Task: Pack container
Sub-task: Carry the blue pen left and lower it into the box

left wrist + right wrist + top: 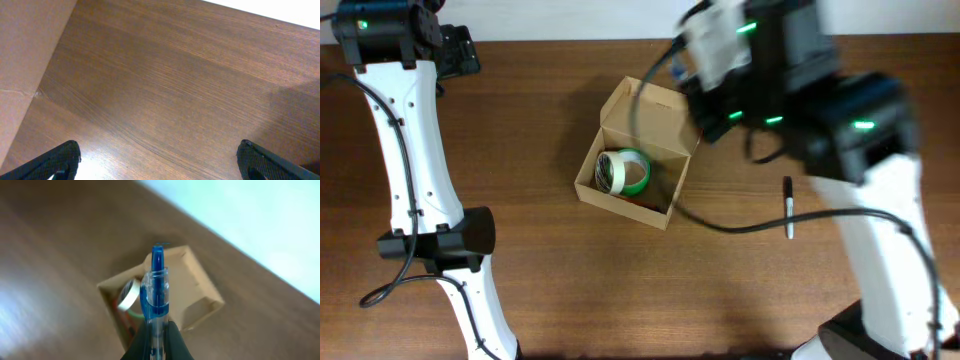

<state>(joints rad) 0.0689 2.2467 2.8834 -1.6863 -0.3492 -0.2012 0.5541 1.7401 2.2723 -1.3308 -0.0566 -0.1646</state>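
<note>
The tape rolls leave a gap along the container's near side point(636, 202) point(126, 319), so the robot's right gripper needs to go down there next, to the left in the overhead view, to let go of the pen.
The container point(620, 198), a tan cardboard box, stands open mid-table with its flap lid point(660, 108) raised at the back. Inside lie a green tape roll point(638, 172) and a whitish one beside it. My right gripper point(158, 327) is shut on a blue clear-barrelled pen point(156, 287), held above the container point(195, 287), with the tape point(129, 294) showing below. In the overhead view the right arm point(760, 70) hangs blurred over the box's back right corner. My left gripper point(160, 160) stands wide open over bare wood at the far left point(455, 50).
A black pen point(788, 208) lies on the table right of the box, under the right arm's cable. A flat tan surface point(25, 55) fills the left edge of the left wrist view. The table's far edge runs just behind both arms.
</note>
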